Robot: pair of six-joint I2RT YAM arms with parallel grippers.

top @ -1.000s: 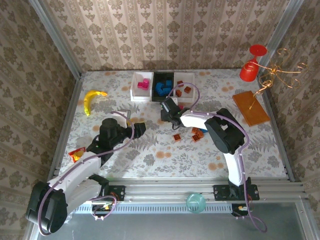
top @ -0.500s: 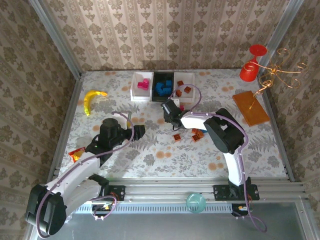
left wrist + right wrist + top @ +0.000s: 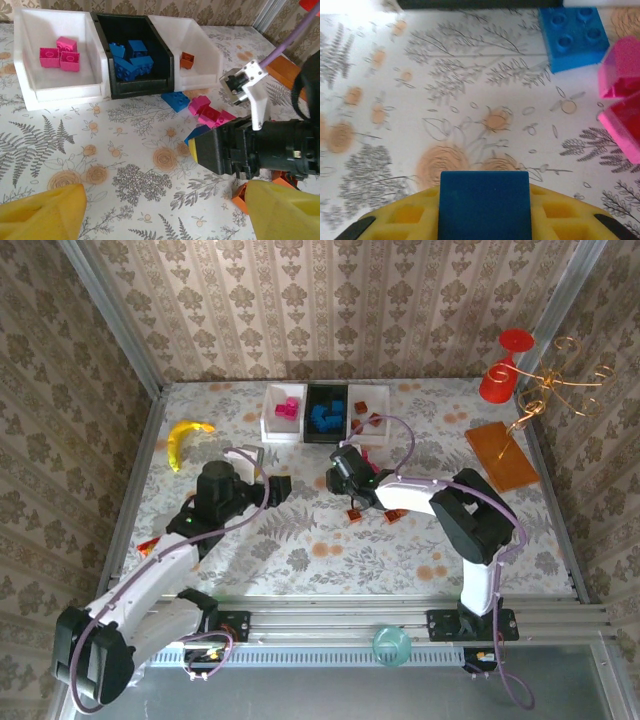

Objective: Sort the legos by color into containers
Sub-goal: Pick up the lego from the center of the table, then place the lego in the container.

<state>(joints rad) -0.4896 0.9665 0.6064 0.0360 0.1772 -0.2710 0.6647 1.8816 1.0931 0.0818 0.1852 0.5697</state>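
Observation:
Next, my right gripper rises and moves outward over the black container (image 3: 325, 416) (image 3: 480, 4), which stands outward of it and holds matching blue legos, then releases the lego.
Three containers stand at the table's back: a white one (image 3: 283, 412) (image 3: 65, 95) with pink legos (image 3: 60, 51), a black one (image 3: 325, 412) (image 3: 142, 86) with blue legos (image 3: 131, 61), and a white one (image 3: 368, 408) (image 3: 205, 75) with three orange legos (image 3: 187, 60). My right gripper (image 3: 340, 472) (image 3: 484, 200) (image 3: 220, 150) is shut on a blue lego (image 3: 484, 207) just above the table. Loose blue (image 3: 574, 37) (image 3: 175, 100), pink (image 3: 620, 75) (image 3: 207, 111) and orange (image 3: 353, 515) (image 3: 240, 192) legos lie around it. My left gripper (image 3: 277, 490) (image 3: 165, 215) hangs open to its left, holding nothing.
A banana (image 3: 185, 440) lies at the left, a red-and-yellow packet (image 3: 150, 545) nearer me. At the right are a flat orange-brown plate (image 3: 502, 455), a red glass (image 3: 503, 370) and a wire stand (image 3: 560, 380). A teal cup (image 3: 392, 645) sits on the front rail.
My right gripper has shut on the blue lego and drawn back slightly toward the near side. My left gripper has shifted a little toward the back.

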